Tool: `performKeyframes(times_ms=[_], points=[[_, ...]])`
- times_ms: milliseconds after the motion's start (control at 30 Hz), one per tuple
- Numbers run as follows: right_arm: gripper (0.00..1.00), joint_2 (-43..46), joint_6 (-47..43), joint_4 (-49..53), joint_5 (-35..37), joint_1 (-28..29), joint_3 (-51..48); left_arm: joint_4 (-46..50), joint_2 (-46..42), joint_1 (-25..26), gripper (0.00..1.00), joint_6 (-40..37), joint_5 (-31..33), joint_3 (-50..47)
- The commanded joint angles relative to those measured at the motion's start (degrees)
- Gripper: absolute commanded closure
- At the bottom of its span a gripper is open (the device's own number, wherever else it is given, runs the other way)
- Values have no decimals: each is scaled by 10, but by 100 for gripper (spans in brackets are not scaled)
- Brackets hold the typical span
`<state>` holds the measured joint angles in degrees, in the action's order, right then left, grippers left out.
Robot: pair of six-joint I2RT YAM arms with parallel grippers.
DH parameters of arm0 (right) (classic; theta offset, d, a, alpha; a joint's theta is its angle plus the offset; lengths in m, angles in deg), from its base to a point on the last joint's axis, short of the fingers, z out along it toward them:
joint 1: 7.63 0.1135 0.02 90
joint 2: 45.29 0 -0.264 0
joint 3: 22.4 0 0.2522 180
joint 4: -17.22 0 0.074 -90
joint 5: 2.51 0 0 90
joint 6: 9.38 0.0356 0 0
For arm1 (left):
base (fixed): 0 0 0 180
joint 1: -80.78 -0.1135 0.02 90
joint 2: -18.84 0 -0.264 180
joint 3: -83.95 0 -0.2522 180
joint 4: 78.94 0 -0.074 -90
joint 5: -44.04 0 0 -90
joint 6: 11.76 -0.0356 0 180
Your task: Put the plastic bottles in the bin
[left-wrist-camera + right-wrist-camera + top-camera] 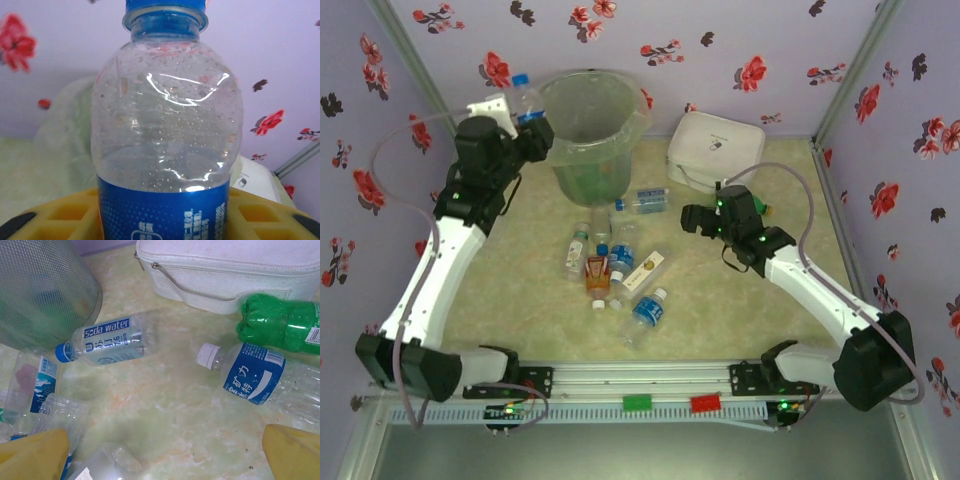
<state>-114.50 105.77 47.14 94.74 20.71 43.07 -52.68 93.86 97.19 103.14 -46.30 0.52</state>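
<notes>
My left gripper will move the clear bottle across the bin's rim next, over the bin's opening (590,108), and let go of it, because the bottle is still hanging beside that rim.
My left gripper (525,125) is raised beside the left rim of the grey-green bin (590,130) and is shut on a clear bottle with a blue cap and blue label (525,95). In the left wrist view that bottle (167,125) stands upright between the yellow fingers (260,215), with the bin (65,130) behind it. My right gripper (698,220) hovers open over the table; the tabletop lies between its yellow fingertips (292,452). Ahead of it lie a "Soda water" bottle (107,337), a white-capped blue-label bottle (250,370) and a green bottle (280,322). Several more bottles, one amber (597,272), lie mid-table.
A white lidded box (715,148) sits at the back right, next to the bin. A flat white-and-yellow carton (645,270) lies among the bottles. One bottle (645,310) lies nearer the front edge. Flowered walls close in the table on three sides.
</notes>
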Motion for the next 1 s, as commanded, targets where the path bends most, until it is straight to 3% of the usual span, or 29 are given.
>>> performKeyframes(times_ms=[0, 367, 667, 833, 967], points=[[0, 19, 6, 1, -4, -7, -12, -21, 61, 10, 80, -41, -24, 85], [0, 55, 2, -3, -6, -12, -43, 69, 291, 30, 83, -53, -39, 358], [0, 68, -19, 26, 15, -21, -51, 243, 478, 37, 83, -86, -13, 614], [0, 74, -21, 35, 28, -31, -60, 249, 481, 36, 82, -86, 15, 588], [0, 72, -48, 46, 41, -43, -56, 235, 466, 37, 69, -91, 34, 547]])
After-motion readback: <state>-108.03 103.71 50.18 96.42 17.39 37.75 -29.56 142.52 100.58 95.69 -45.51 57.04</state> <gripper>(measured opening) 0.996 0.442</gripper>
